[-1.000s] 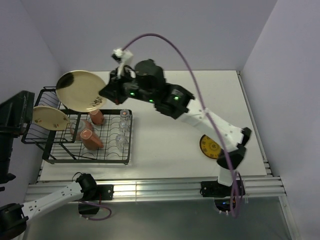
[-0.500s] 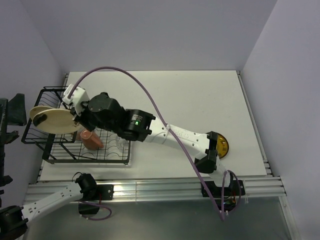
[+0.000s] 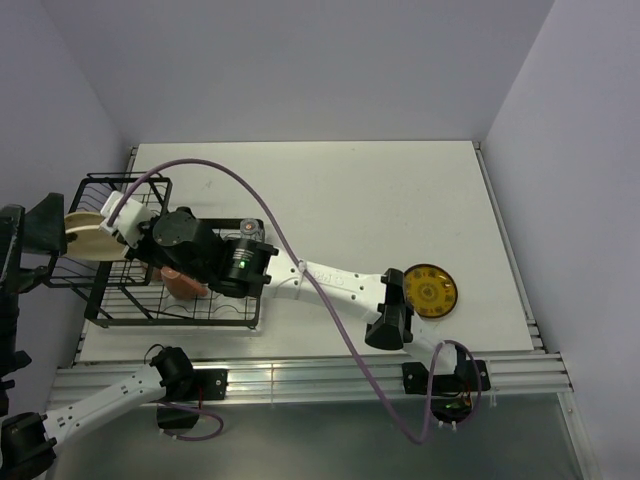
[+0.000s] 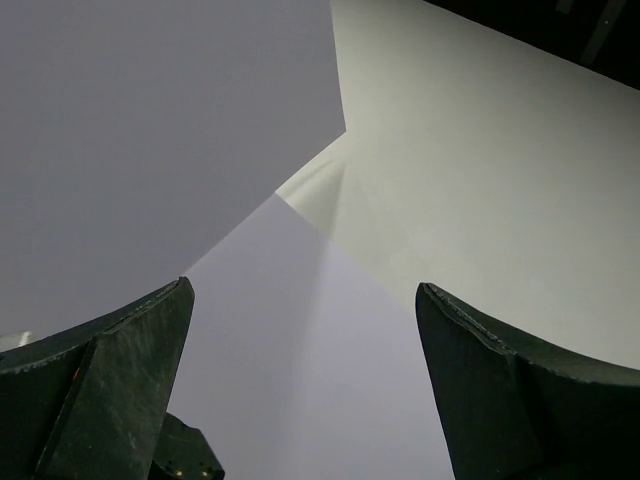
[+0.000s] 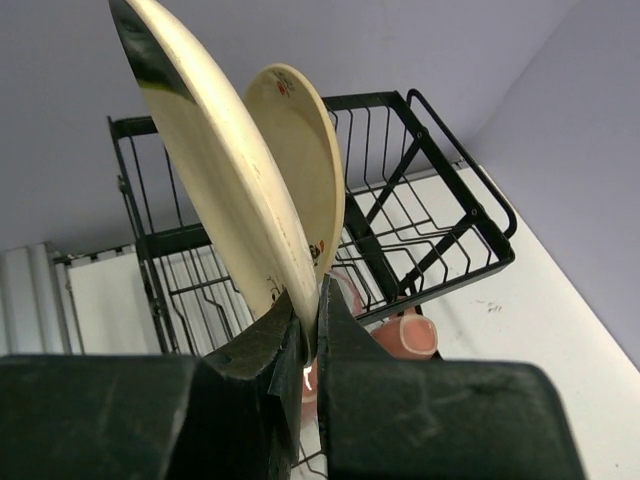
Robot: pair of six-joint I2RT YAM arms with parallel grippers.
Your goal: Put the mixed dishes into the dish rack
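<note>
Bare wires show in the raised basket end (image 3: 84, 270) (image 5: 208, 288), so my right gripper will next lower the floral plate there, on edge beside the second plate, and let it go.
My right gripper (image 5: 318, 300) is shut on the rim of a cream floral plate (image 5: 225, 190), held on edge over the raised basket end of the black wire dish rack (image 5: 440, 215). A second cream plate (image 5: 305, 165) stands just behind it. A pink mug (image 5: 415, 335) lies below. From above, the right gripper (image 3: 125, 238) reaches over the rack (image 3: 130, 318), with the cream plates (image 3: 88, 235) overlapping, a pink mug (image 3: 185, 284) and clear glasses (image 3: 250, 230) on the grid. The yellow ornate plate (image 3: 428, 290) lies on the table. My left gripper (image 4: 305, 290) is open and empty.
The left gripper (image 3: 28, 240) points upward just left of the rack's basket end, close to the plates. The right arm's purple cable (image 3: 250, 190) arches over the rack. The left wall stands right beside the rack. The bowl is out of view.
The right arm has swung the cream plate left and down, from above the rack's far side to the basket end beside the other plate. The yellow plate now shows fully.
</note>
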